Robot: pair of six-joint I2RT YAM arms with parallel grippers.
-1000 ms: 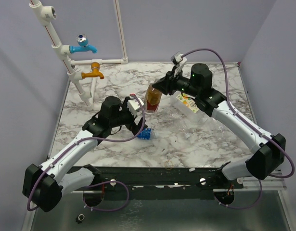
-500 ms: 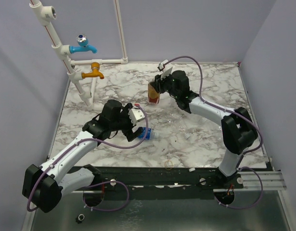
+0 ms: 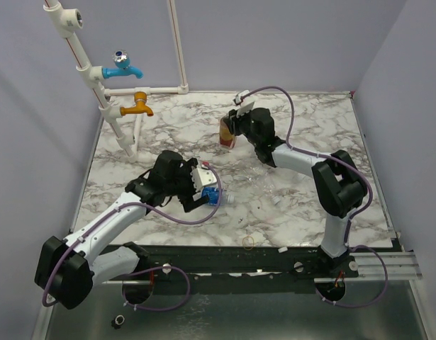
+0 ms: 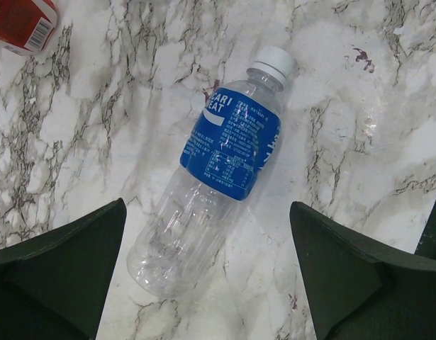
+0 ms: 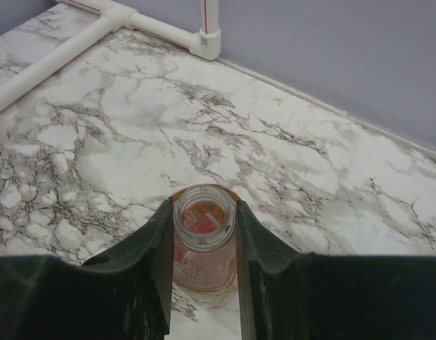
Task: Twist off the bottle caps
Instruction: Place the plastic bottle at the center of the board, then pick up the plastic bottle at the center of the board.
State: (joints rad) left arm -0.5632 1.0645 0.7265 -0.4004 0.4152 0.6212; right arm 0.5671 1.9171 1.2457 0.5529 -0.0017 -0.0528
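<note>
My left gripper should move down next, turn to match the bottle's slant, and close its fingers around the blue label's lower end, which lies below.
A blue-labelled bottle lies on its side on the marble table, with its white cap on and pointing to the right. My left gripper hangs open above it, one finger on each side of its clear lower half and neither touching. In the top view this gripper sits over that bottle. My right gripper is shut on the neck of the amber bottle, whose mouth is open with no cap. It is held at the far middle of the table.
A white pipe stand with a blue tap and an orange tap rises at the far left, and its base pipe runs along the back wall. A thin yellowish ring lies near the front edge. Faint clear bottles lie mid-table.
My right arm has folded in and carried the amber bottle toward the back of the table. My left gripper has shifted slightly toward the front above the blue-labelled bottle and has stayed open.
</note>
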